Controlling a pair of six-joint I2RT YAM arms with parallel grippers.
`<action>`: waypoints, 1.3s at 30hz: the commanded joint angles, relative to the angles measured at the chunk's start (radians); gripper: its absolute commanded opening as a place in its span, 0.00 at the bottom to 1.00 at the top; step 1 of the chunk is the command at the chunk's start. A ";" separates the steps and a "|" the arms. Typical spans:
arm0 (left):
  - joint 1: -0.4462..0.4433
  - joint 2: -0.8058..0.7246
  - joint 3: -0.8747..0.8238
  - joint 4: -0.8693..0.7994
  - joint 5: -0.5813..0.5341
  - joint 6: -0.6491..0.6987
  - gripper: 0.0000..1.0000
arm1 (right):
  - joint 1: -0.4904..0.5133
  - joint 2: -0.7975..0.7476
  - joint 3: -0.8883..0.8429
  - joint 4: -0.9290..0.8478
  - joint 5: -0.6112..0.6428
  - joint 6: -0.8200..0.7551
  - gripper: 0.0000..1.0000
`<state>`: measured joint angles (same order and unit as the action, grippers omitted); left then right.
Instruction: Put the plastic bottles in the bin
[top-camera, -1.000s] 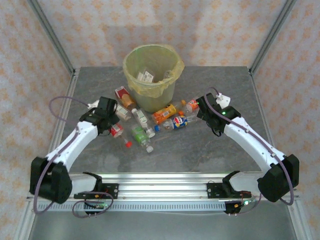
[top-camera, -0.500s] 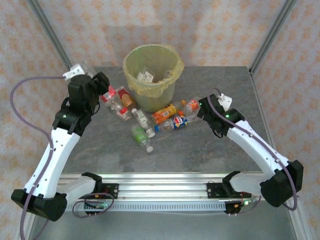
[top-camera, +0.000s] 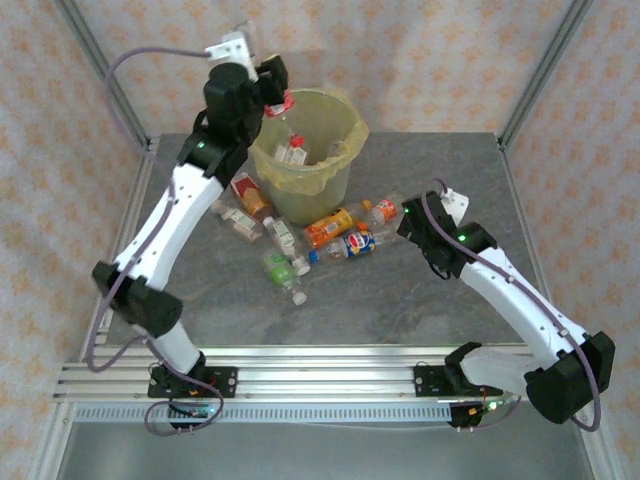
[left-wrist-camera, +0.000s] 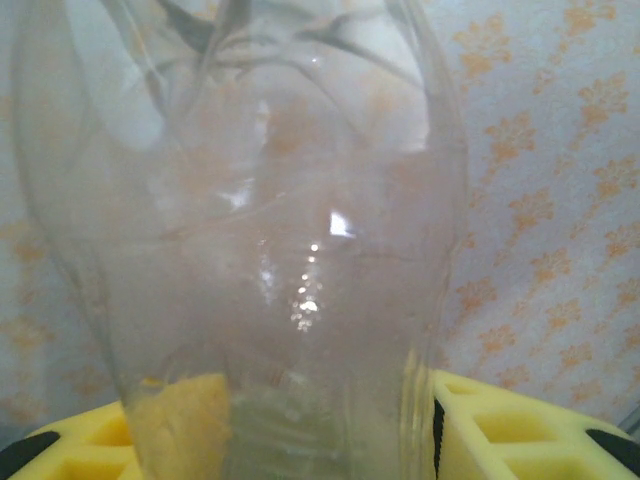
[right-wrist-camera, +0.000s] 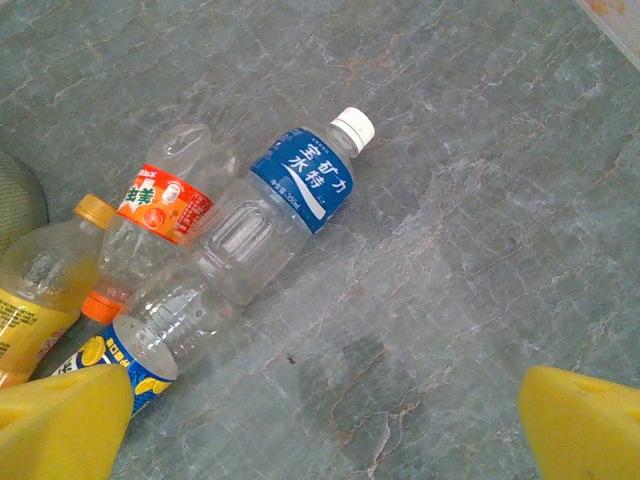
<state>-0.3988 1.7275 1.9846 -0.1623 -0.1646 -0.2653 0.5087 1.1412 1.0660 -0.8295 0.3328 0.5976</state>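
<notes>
The bin's opening is below my left gripper, which hangs by the bin's rim. My left gripper will swing over the bin opening's middle (top-camera: 314, 138) next and go down to release the bottle.
My left gripper (top-camera: 274, 88) is raised above the left rim of the bin (top-camera: 338, 168), shut on a clear plastic bottle (top-camera: 278, 102) with a red label. In the left wrist view that bottle (left-wrist-camera: 260, 250) stands close up between the yellow fingers (left-wrist-camera: 520, 430). The bin has a yellow-green liner and holds some bottles (top-camera: 296, 150). Several bottles lie on the table in front of it, among them an orange one (top-camera: 328, 227) and a green-labelled one (top-camera: 277, 268). My right gripper (top-camera: 408, 216) hangs open, low over the table, just right of a blue-labelled bottle (right-wrist-camera: 270, 215) and a red-labelled one (right-wrist-camera: 160, 215).
The grey stone table (top-camera: 430, 300) has bare room on the right and along the front. Metal frame posts (top-camera: 100, 70) rise at the back corners, with patterned walls behind. An aluminium rail (top-camera: 320, 375) runs along the near edge.
My left arm has lifted from the table left of the pile and swung up over the bin's rim, carrying the bottle. The right arm has barely shifted.
</notes>
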 joint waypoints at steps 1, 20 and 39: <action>-0.020 0.110 0.174 0.013 -0.005 0.119 0.28 | -0.004 -0.013 0.021 -0.010 0.038 -0.018 0.99; -0.109 0.407 0.181 0.253 -0.333 0.157 0.29 | -0.004 -0.100 -0.024 -0.072 0.075 -0.007 0.99; -0.108 0.361 0.039 0.054 -0.213 -0.105 0.48 | -0.004 -0.127 -0.044 -0.070 0.076 -0.002 0.99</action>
<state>-0.5098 2.1330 2.0018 -0.0410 -0.3977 -0.3317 0.5087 1.0290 1.0378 -0.8757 0.3771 0.5907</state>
